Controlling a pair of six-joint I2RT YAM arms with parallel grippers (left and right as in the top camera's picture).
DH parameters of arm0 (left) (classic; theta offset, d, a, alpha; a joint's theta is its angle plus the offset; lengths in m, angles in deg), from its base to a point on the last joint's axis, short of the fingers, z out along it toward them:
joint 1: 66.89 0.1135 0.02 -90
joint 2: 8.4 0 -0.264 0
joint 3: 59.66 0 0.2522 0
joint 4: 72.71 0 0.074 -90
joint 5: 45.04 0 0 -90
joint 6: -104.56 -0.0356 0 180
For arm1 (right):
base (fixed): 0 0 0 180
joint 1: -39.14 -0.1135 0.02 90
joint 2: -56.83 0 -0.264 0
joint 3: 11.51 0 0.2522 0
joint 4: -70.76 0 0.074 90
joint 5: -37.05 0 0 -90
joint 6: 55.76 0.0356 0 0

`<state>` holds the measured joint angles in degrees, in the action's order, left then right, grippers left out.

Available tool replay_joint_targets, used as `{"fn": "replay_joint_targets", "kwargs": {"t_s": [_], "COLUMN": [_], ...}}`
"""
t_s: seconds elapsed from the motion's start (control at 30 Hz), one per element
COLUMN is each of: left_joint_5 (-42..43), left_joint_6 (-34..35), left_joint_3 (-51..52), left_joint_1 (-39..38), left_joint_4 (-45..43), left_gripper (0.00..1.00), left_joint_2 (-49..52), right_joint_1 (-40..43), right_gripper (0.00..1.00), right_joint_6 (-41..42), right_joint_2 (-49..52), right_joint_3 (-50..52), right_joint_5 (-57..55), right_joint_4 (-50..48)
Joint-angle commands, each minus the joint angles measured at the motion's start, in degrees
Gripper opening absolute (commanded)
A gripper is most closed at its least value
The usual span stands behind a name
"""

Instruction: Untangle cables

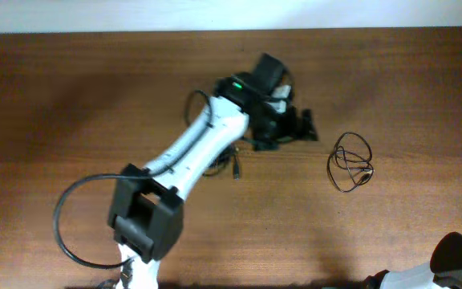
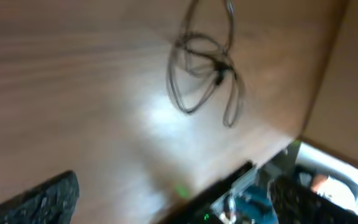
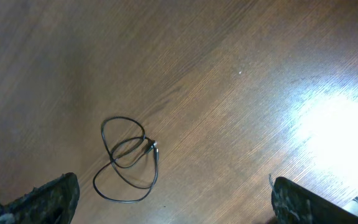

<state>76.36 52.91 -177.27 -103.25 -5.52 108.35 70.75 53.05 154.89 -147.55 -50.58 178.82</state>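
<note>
The loose loop (image 1: 351,163) (image 2: 205,71) lies below my left gripper, beyond its fingers. My left gripper will move across to its right in the overhead view next and go down onto it.
A loose loop of thin black cable (image 1: 351,160) lies on the wooden table (image 1: 95,96), right of centre. It also shows in the left wrist view (image 2: 204,68), blurred, and in the right wrist view (image 3: 129,160). A second thin black cable (image 1: 229,164) with a small plug end lies partly hidden under the left arm. My left gripper (image 1: 297,127) hovers left of the loop; its fingers are wide apart and empty (image 2: 179,208). My right gripper (image 3: 173,202) is open and empty, with the loop ahead on its left.
The white left arm (image 1: 191,156) crosses the table from the front left to the middle. A thick black arm cable (image 1: 66,221) loops out at the front left. Part of the right arm (image 1: 455,261) shows at the front right corner.
</note>
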Motion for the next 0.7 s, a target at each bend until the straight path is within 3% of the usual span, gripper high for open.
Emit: {"fn": "replay_joint_targets", "kwargs": {"t_s": [0.0,0.1,0.27,0.47,0.6,0.67], "left_joint_5": [-10.5,-18.8,-18.8,-19.3,-19.2,-19.2], "left_joint_6": [14.7,19.5,23.0,25.4,22.8,21.4], "left_joint_3": [-0.3,-0.3,-0.3,-0.3,-0.3,-1.1], "left_joint_1": [-7.5,-13.1,-18.0,-19.9,-18.9,-18.8], "left_joint_4": [-6.6,-13.6,-27.3,-29.4,-28.4,-25.9], "left_gripper": [0.92,0.86,0.77,0.63,0.18,0.02], "left_joint_2": [0.7,2.3,10.9,13.7,13.7,13.6], "right_joint_1": [0.0,0.0,0.0,0.0,0.0,0.0], "right_gripper": [0.99,0.98,0.98,0.98,0.98,0.99], "right_joint_6": [-0.6,-0.6,-0.6,-0.6,-0.6,-0.6], "right_joint_2": [-0.1,-0.1,-0.1,-0.1,-0.1,-0.1], "right_joint_3": [-0.7,-0.7,-0.7,-0.7,-0.7,-0.7], "right_joint_5": [-0.7,-0.7,-0.7,-0.7,-0.7,-0.7], "right_joint_4": [-0.1,-0.1,-0.2,-0.2,-0.2,-0.2]}}
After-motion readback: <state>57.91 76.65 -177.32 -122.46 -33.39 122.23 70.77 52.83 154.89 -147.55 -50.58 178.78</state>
